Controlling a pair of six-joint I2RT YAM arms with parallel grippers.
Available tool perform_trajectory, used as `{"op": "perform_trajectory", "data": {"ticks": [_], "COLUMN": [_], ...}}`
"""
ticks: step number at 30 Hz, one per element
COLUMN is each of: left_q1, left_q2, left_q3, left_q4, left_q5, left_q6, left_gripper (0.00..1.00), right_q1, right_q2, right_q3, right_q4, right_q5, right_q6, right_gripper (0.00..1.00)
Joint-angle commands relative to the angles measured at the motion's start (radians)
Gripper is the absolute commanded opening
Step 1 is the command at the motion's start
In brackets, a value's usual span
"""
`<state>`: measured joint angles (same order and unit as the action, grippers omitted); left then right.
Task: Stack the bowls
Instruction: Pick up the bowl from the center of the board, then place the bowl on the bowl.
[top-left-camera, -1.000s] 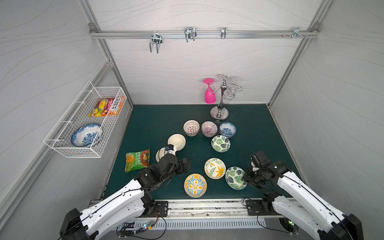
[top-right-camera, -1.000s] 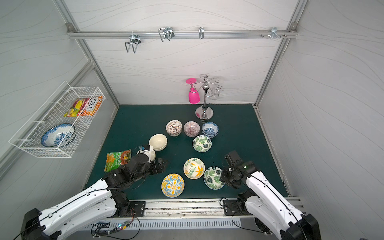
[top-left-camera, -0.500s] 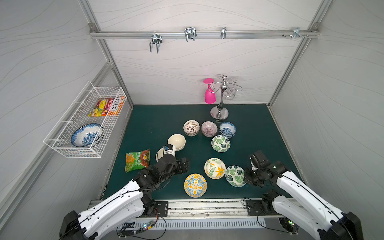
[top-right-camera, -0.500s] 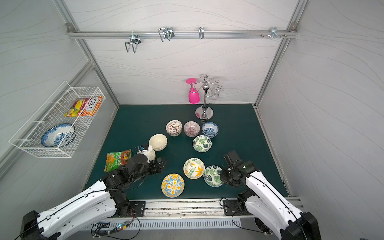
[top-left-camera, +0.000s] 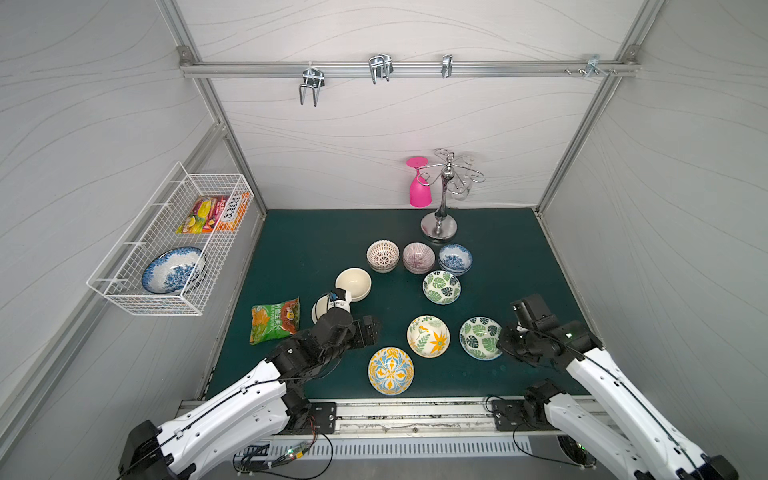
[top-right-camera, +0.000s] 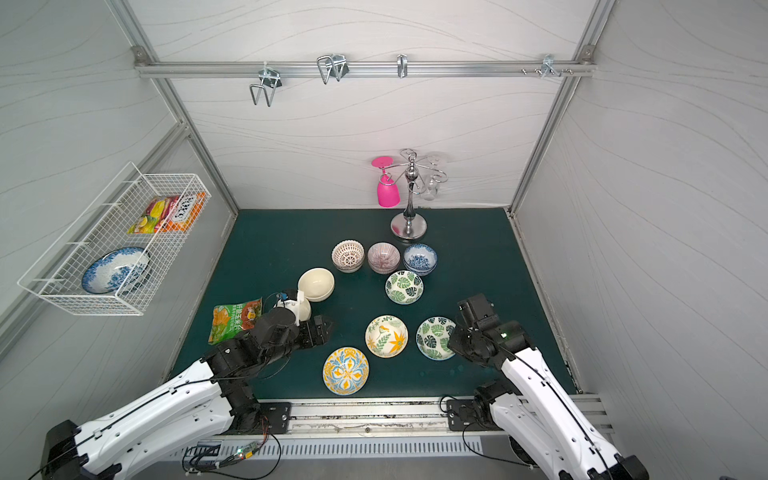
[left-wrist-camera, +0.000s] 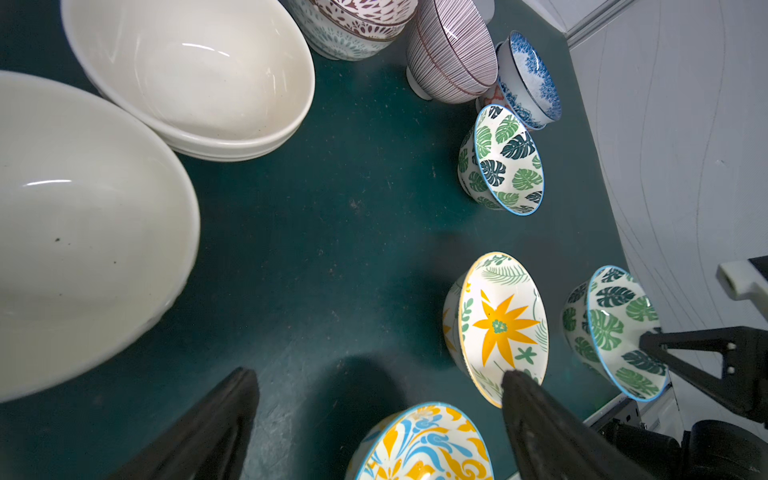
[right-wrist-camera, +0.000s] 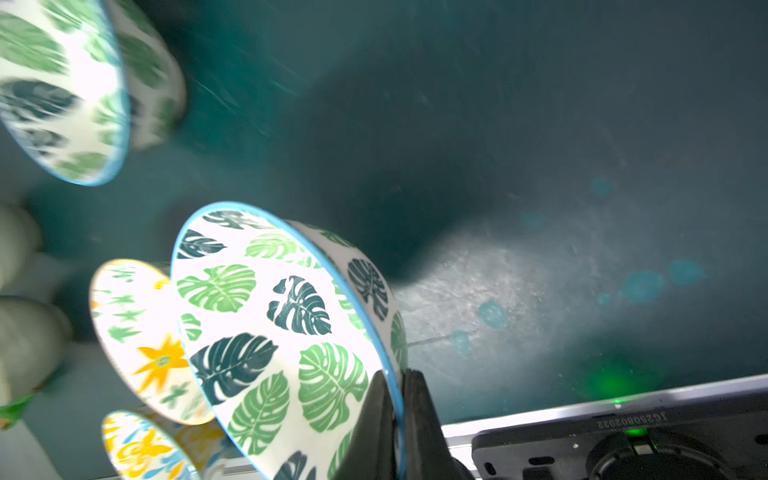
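Observation:
An empty matching leaf bowl (top-left-camera: 441, 287) (right-wrist-camera: 60, 92) stands outward, so the right gripper will rise outward over it next, lower the held bowl into it and let go of the held bowl's rim.
Several bowls sit on the green mat in both top views. A lattice bowl (top-left-camera: 380, 255), a striped bowl (top-left-camera: 418, 257) and a blue-and-white bowl (top-left-camera: 455, 258) form a back row, each a stack of two. Nearer are a leaf bowl (top-left-camera: 441, 286), a cream bowl (top-left-camera: 353, 283), a yellow-flower bowl (top-left-camera: 428, 336) and a yellow-blue floral bowl (top-left-camera: 390, 370). My right gripper (right-wrist-camera: 397, 399) is shut on the rim of the near green leaf bowl (right-wrist-camera: 270, 324), which is tilted. My left gripper (left-wrist-camera: 379, 376) hangs open over bare mat beside another cream bowl (left-wrist-camera: 83, 232).
A snack bag (top-left-camera: 274, 320) lies at the mat's left edge. A wire basket (top-left-camera: 124, 286) on the left wall holds a blue-and-white dish (top-left-camera: 172, 270). A metal glass stand (top-left-camera: 444, 199) with a pink glass (top-left-camera: 419, 187) stands at the back.
My right gripper has closed on the near leaf bowl's rim, and the bowl has shifted a little with it. The left arm has barely moved.

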<state>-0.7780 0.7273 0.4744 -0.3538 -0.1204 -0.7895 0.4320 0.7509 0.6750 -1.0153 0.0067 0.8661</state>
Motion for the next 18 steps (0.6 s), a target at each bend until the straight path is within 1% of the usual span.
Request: {"op": "perform_trajectory", "data": {"ticks": [1, 3, 5, 11, 18], "left_q1": [-0.002, -0.001, -0.002, -0.002, -0.002], "left_q2": [0.012, 0.030, 0.048, 0.069, 0.076], "left_q3": [0.003, 0.006, 0.009, 0.015, 0.013], "left_q4": [0.047, 0.060, 0.069, 0.084, 0.107], "left_q5": [0.003, 0.011, 0.017, 0.022, 0.016], "left_q6": [0.001, 0.007, 0.012, 0.024, 0.044], "left_gripper": [0.96, 0.96, 0.96, 0.96, 0.97], "right_q1": [-0.009, -0.009, -0.004, 0.005, 0.004], "right_q2": [0.011, 0.052, 0.127, 0.377, 0.619], "right_q3": [0.076, 0.114, 0.157, 0.318, 0.425], "right_q4": [0.040, 0.095, 0.159, 0.280, 0.395], "right_q5": [-0.026, -0.060, -0.083, -0.069, -0.085], "right_q6": [-0.038, -0.051, -0.061, -0.089, -0.087], "right_gripper": [0.00, 0.00, 0.00, 0.00, 0.00]}}
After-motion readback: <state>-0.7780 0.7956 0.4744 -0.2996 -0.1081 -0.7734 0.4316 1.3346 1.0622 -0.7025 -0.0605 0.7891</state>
